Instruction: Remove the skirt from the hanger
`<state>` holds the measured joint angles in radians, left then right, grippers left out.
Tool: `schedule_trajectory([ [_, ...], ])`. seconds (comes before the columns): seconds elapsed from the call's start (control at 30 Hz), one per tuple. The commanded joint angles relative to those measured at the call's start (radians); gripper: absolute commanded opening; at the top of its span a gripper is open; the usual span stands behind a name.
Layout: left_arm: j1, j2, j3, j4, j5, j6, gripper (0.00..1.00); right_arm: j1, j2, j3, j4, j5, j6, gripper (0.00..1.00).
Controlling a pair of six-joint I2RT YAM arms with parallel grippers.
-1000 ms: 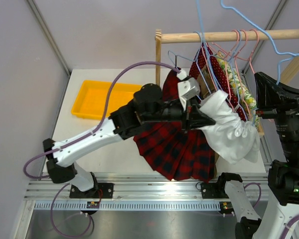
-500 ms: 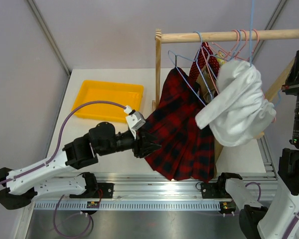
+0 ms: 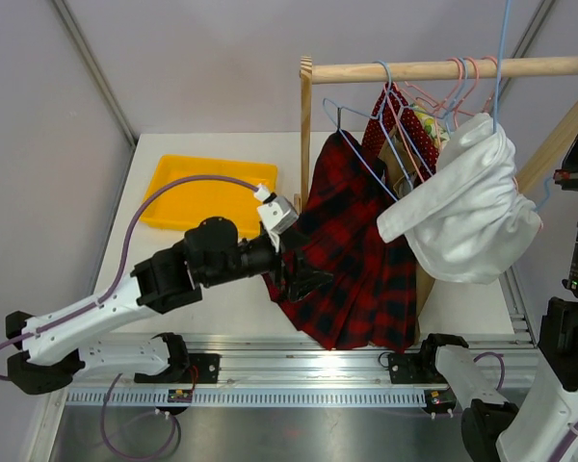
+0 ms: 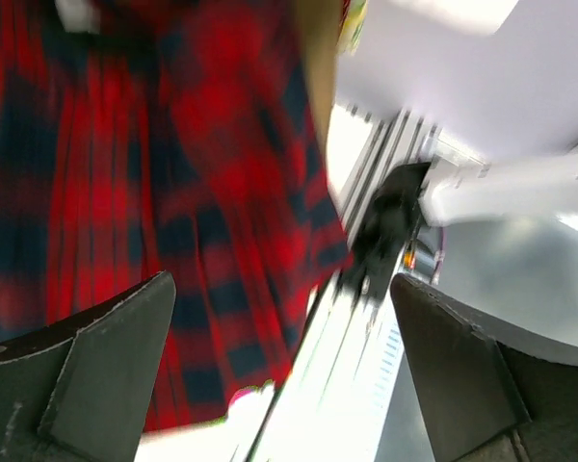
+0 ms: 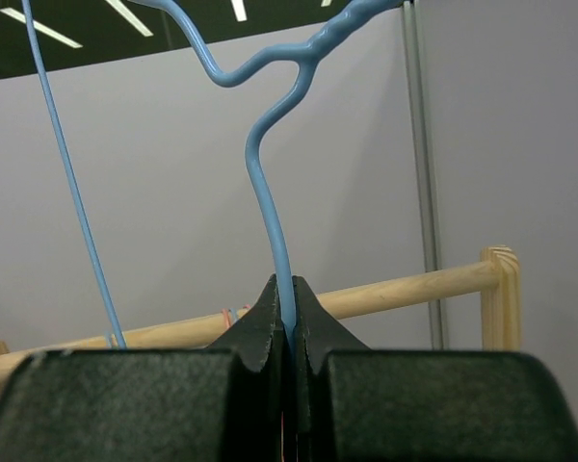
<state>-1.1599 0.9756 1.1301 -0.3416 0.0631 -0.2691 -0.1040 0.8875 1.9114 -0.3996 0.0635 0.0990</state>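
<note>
The white garment (image 3: 472, 217) is still on its hanger. I will next sweep my left gripper across to the right in the top view, onto the garment's skirt-side fold (image 3: 406, 220).
The red and navy tartan skirt (image 3: 352, 241) hangs from a pale-blue hanger (image 3: 364, 154) hooked on the wooden rod (image 3: 433, 69). My left gripper (image 3: 306, 279) is open at the skirt's lower left edge. In the blurred left wrist view the skirt (image 4: 164, 183) fills the upper left, and nothing lies between the left gripper's (image 4: 279, 385) spread fingers. My right gripper (image 5: 289, 322) is shut on the wire of another blue hanger (image 5: 270, 192), which carries a white garment (image 3: 472, 217) at the right of the rack.
A yellow tray (image 3: 207, 192) lies at the table's back left. Pink hangers (image 3: 465, 82), a red dotted garment (image 3: 390, 115) and a lemon-print one (image 3: 429, 125) hang on the rod. The rack's post (image 3: 306, 125) stands beside the skirt. A metal rail (image 3: 299, 351) runs along the front edge.
My left gripper let go of the white garment, drew back down and left, and opened beside the skirt. The right arm raised its blue hanger with the white garment up and to the right.
</note>
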Motion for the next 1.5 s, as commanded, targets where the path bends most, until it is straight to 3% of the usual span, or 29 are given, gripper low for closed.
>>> schedule_trajectory([
  [0.0, 0.002, 0.095, 0.181, 0.105, 0.070, 0.071, 0.98, -0.003, -0.030, -0.017, 0.065, -0.059, 0.062, 0.00],
  [0.27, 0.002, 0.316, 0.515, 0.128, 0.216, 0.113, 0.99, -0.003, -0.068, -0.107, 0.082, -0.134, 0.142, 0.00],
  [0.53, 0.000, 0.452, 0.550, 0.268, 0.310, 0.048, 0.98, -0.002, -0.088, -0.161, 0.108, -0.160, 0.196, 0.00],
  [0.9, 0.002, 0.581, 0.574, 0.368, 0.317, 0.004, 0.80, -0.003, -0.099, -0.179, 0.114, -0.168, 0.194, 0.00],
  [1.03, 0.002, 0.615, 0.612, 0.359, 0.262, 0.017, 0.70, -0.003, -0.107, -0.183, 0.113, -0.172, 0.196, 0.00],
  [1.13, 0.002, 0.630, 0.638, 0.359, 0.225, 0.025, 0.46, -0.003, -0.111, -0.183, 0.105, -0.171, 0.191, 0.00],
  [1.17, 0.000, 0.632, 0.646, 0.360, 0.224, 0.028, 0.29, -0.003, -0.113, -0.184, 0.105, -0.171, 0.191, 0.00],
  [1.2, 0.002, 0.635, 0.649, 0.362, 0.218, 0.033, 0.23, -0.003, -0.114, -0.186, 0.102, -0.172, 0.189, 0.00],
  [1.27, 0.002, 0.632, 0.651, 0.357, 0.205, 0.031, 0.00, -0.003, -0.116, -0.186, 0.102, -0.169, 0.189, 0.00],
  [1.47, 0.002, 0.506, 0.441, 0.314, 0.238, 0.054, 0.00, -0.003, -0.101, -0.157, 0.091, -0.150, 0.168, 0.00],
])
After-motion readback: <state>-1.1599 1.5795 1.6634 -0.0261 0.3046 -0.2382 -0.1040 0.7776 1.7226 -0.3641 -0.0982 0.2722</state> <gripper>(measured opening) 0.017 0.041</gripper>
